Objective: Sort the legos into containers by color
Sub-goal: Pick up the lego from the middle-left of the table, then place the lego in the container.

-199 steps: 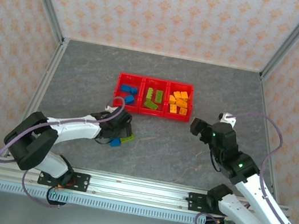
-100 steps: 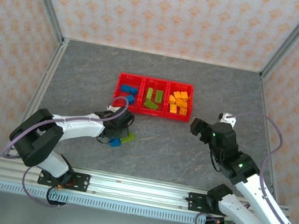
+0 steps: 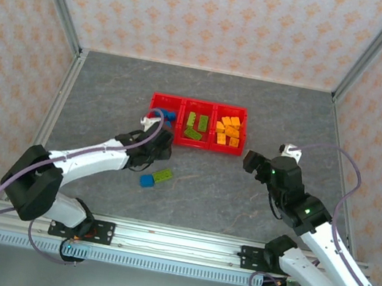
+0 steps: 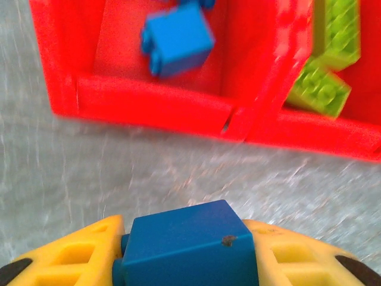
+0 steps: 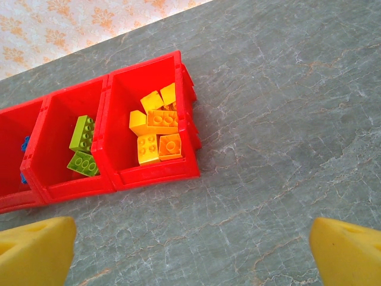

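Observation:
My left gripper moves outward past the bin's red front side over the bin of blue legos next and releases the blue lego there, since its color matches.
Three joined red containers sit mid-table: blue legos in the left one, lime green in the middle, orange-yellow in the right. My left gripper hovers just in front of the left bin, shut on a blue lego between its yellow fingers. Ahead of it lie the left bin's front wall and a blue brick inside. A loose blue lego and a green one lie on the table. My right gripper is open and holds nothing.
The grey stone-patterned table is walled by patterned panels with metal posts at the corners. The right wrist view shows the orange-yellow bin and the green bin beyond bare tabletop. A rail runs along the near edge.
My left gripper has closed on a blue lego and carried it from beside the loose bricks up toward the left bin. The right arm has not moved.

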Available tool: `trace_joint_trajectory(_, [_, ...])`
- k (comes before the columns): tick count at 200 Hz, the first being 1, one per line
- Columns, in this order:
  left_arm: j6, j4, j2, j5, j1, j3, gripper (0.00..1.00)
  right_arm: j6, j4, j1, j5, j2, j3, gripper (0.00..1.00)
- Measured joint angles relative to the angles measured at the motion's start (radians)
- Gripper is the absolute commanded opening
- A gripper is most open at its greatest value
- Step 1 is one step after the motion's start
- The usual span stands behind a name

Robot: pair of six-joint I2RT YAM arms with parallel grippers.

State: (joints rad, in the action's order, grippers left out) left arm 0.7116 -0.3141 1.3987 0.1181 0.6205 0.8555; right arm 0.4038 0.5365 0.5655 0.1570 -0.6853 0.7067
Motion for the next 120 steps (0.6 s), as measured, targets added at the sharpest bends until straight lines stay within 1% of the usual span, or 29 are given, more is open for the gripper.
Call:
trace_joint_trajectory(37, [-0.079,-0.020,0.051,0.021,-0.090,0.151,0.36,0.000,0.000,0.000,0.000,0.000,0.000,1.00])
trace_joint_trajectory(61, [-0.132,-0.018,0.138,0.018,-0.140,0.245,0.36,0.000,0.000,0.000,0.000,0.005,0.000,1.00])
trace_joint_trajectory(79, [-0.158,-0.018,0.211,0.014,-0.159,0.299,0.36,0.000,0.000,0.000,0.000,0.009,0.000,1.00])
trace_joint_trajectory(96, [-0.173,-0.018,0.282,0.005,-0.172,0.344,0.38,0.000,0.000,0.000,0.000,0.010,0.000,1.00])
trace_joint_trajectory(120, [-0.190,-0.015,0.356,-0.007,-0.190,0.383,0.45,0.000,0.000,0.000,0.000,0.010,0.000,1.00])
